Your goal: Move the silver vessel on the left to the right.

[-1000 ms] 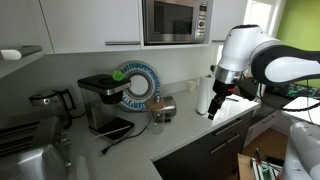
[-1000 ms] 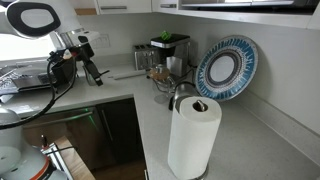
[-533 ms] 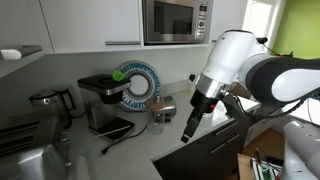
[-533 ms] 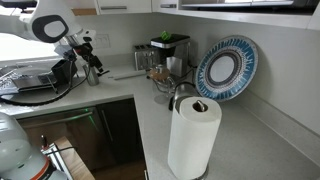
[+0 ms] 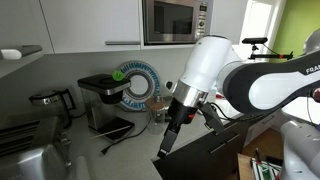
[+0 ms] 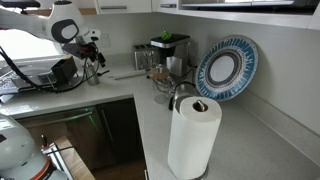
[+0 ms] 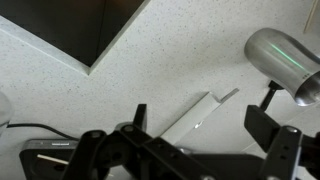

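My gripper is above the silver vessel (image 7: 285, 60), which stands to its right in the wrist view, so I will move that way and down onto the vessel's open rim (image 7: 306, 88).
The silver vessel (image 7: 285, 60) is a shiny steel cylinder at the upper right of the wrist view, standing on the speckled white counter (image 7: 120, 70). In an exterior view it shows just below my gripper, next to the dish rack, as a small steel cup (image 5: 156, 120). My gripper (image 7: 205, 125) is open and empty, its black fingers spread wide above a long, pale object on the counter, with the vessel beyond its right finger. It hangs well above the counter in both exterior views (image 5: 170, 135) (image 6: 92, 65).
A blue-rimmed plate (image 5: 135, 85) leans on the wall behind the coffee machine. A paper towel roll (image 6: 193, 135) stands near one camera. The black coffee machine with a cable (image 7: 50, 160) is at the lower left of the wrist view. The counter's inner corner edge (image 7: 95, 65) drops to dark floor.
My arm has swung from the right end of the counter leftward toward the coffee machine and come lower. The gripper stays open and empty.
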Available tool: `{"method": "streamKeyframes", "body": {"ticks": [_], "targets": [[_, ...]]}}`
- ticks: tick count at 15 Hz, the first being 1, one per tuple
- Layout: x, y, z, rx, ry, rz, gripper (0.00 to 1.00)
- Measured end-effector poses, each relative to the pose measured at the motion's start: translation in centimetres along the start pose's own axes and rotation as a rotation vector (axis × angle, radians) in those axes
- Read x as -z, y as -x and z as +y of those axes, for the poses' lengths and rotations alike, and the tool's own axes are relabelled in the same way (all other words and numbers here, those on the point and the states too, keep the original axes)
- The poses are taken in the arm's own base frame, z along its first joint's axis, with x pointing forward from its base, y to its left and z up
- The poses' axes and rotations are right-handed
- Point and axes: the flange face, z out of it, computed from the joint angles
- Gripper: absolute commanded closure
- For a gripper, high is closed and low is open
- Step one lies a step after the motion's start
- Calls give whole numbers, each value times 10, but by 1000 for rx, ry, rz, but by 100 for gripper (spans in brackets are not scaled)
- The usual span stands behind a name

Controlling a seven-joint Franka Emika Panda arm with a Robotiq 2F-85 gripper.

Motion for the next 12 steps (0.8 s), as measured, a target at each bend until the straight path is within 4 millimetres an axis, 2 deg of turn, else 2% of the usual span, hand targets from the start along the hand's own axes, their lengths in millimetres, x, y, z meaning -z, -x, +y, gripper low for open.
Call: {"method": "streamKeyframes", "body": {"ticks": [2,3,7,12], "targets": [[-4,-3,-4,-8,-3,-3,0],[-9,-8,-13,-1,-13,-5,0],[-46,-26,-73,69,-67,-71,0],[-83,-49,-125,128,-134,-95,0]]}}
